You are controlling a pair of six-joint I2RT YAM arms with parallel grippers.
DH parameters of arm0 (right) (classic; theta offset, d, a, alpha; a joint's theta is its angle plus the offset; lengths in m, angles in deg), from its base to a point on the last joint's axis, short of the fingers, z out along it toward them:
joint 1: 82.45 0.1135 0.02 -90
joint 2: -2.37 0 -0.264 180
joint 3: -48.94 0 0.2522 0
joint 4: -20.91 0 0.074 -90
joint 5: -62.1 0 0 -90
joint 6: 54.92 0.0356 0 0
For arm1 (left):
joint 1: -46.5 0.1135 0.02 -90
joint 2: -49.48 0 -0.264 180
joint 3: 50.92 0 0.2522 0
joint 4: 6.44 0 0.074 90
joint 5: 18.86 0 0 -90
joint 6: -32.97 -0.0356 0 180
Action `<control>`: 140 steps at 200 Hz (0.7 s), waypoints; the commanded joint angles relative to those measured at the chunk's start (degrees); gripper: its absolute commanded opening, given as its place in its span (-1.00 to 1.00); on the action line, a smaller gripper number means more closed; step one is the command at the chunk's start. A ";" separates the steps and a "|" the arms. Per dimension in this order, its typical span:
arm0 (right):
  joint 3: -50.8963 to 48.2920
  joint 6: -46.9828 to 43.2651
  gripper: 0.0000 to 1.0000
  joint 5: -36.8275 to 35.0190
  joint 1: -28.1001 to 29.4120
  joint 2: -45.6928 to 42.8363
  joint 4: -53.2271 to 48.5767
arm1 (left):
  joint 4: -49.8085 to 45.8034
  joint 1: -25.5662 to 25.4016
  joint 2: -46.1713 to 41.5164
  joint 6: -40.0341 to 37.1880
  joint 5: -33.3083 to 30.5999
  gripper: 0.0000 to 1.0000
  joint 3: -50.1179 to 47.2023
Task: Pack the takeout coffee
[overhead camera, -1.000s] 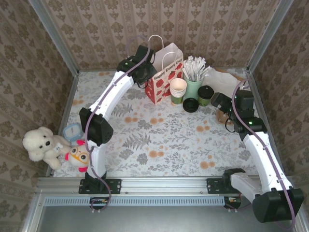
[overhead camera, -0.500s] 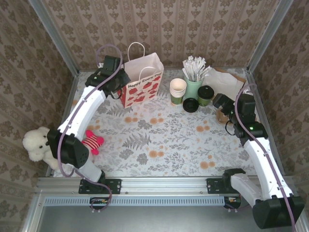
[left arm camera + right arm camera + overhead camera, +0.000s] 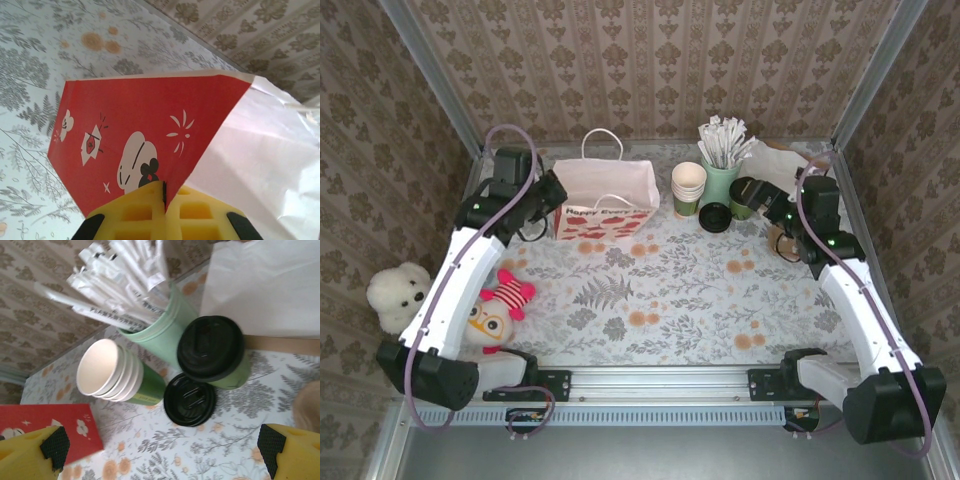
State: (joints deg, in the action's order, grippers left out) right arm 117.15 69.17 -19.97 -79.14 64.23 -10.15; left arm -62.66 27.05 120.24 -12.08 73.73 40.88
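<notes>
My left gripper brings the bag (image 3: 606,194) toward the tabletop beside the cream cups, past the bag from the gripper, and releases it nearer the coffee next.
The takeout coffee (image 3: 745,194), a dark green cup with a black lid (image 3: 211,347), stands at the back right, next to the mint-green stirrer cup (image 3: 161,334). My right gripper (image 3: 765,205) is open just right of it, and its yellow fingers (image 3: 31,454) spread wide at the bottom corners of the right wrist view, with nothing between them. The red-and-white paper bag (image 3: 606,194) stands at the back left, mouth up. My left gripper (image 3: 549,193) is shut on the bag's left edge (image 3: 164,192), where the red face (image 3: 135,125) meets the white side (image 3: 255,150).
A stack of cream cups (image 3: 689,184) and a loose black lid (image 3: 715,216) sit left of the coffee. White paper (image 3: 786,160) lies behind it, and a brown item (image 3: 782,241) under my right wrist. A white bear (image 3: 396,296) and a striped doll (image 3: 501,305) lie at the left edge.
My left arm has swung left and dragged the bag away from the cups to the back left. My right gripper has moved in toward the coffee.
</notes>
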 commanded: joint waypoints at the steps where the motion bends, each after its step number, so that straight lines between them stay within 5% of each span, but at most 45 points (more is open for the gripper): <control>1: 4.10 -1.39 1.00 3.26 1.88 2.28 -0.54 | -2.29 0.28 -0.67 -0.12 7.68 -1.00 -1.13; 111: 11.81 -1.91 1.00 4.04 6.73 9.68 -4.66 | -7.05 -4.45 7.31 -0.44 15.43 -0.79 2.72; 140: 12.79 -2.36 1.00 3.97 7.28 10.27 -5.84 | -3.95 -4.86 8.78 -0.75 17.95 -0.45 2.54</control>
State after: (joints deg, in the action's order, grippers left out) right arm 126.97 67.81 -16.91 -72.41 73.85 -13.28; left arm -67.29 22.57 128.59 -12.06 88.35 42.13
